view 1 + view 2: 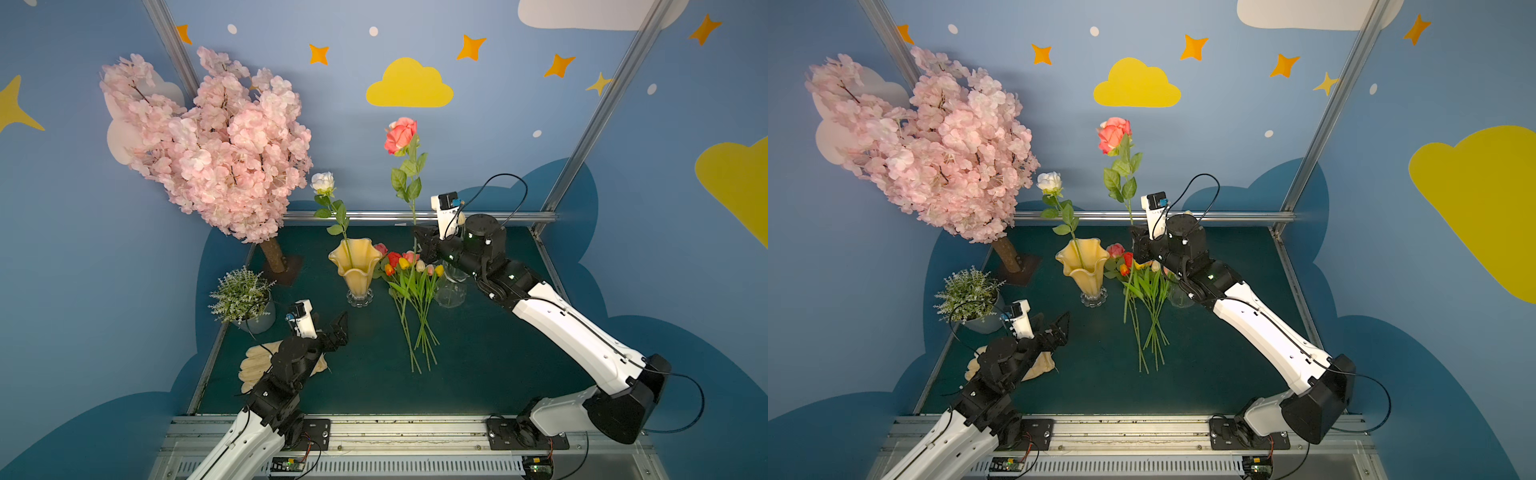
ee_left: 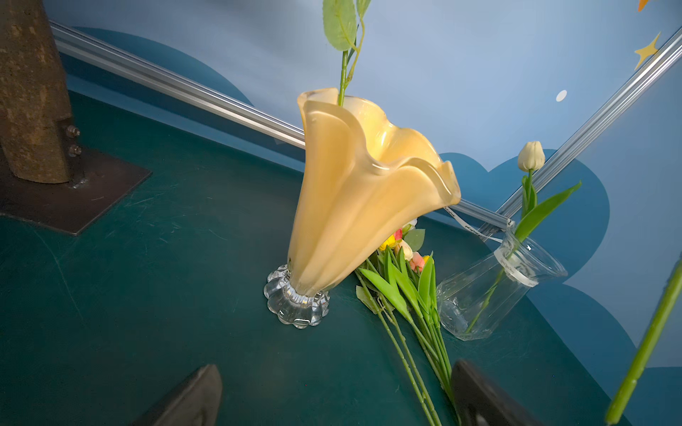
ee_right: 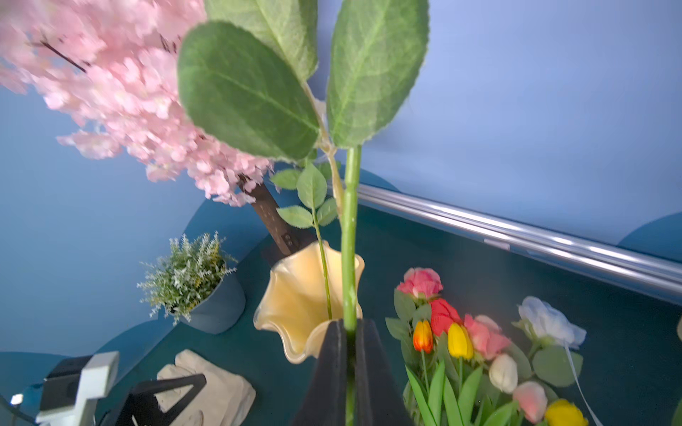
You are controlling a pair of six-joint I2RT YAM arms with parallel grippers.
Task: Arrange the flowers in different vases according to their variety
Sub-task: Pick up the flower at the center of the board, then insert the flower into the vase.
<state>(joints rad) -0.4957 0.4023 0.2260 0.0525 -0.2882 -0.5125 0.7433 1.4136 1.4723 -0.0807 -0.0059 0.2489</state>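
The robot needs to raise its right gripper over the amber vase's opening point(image 1: 357, 254) point(image 3: 302, 301), which lies toward the tree from the gripper, then lower the pink-red rose's stem and let it go, since a white rose stands there.
My right gripper point(image 1: 420, 242) is shut on the stem of a pink-red rose point(image 1: 400, 135), which stands upright above the flower pile, to the right of the amber fluted vase point(image 1: 355, 266). In the right wrist view the jaws point(image 3: 350, 332) pinch the green stem point(image 3: 350, 236). A white rose point(image 1: 323, 183) stands in the amber vase. The clear glass vase point(image 2: 494, 291) holds one cream tulip point(image 2: 531, 156). Several roses and tulips point(image 1: 409, 282) lie on the mat between the two vases. My left gripper point(image 1: 332, 326) hovers open and empty in front of the amber vase point(image 2: 354, 199).
A pink blossom tree point(image 1: 208, 145) on a metal base fills the back left. A small green potted plant point(image 1: 245, 297) stands at the left edge, with beige gloves point(image 1: 257, 365) under my left arm. An aluminium rail point(image 1: 478, 216) bounds the back.
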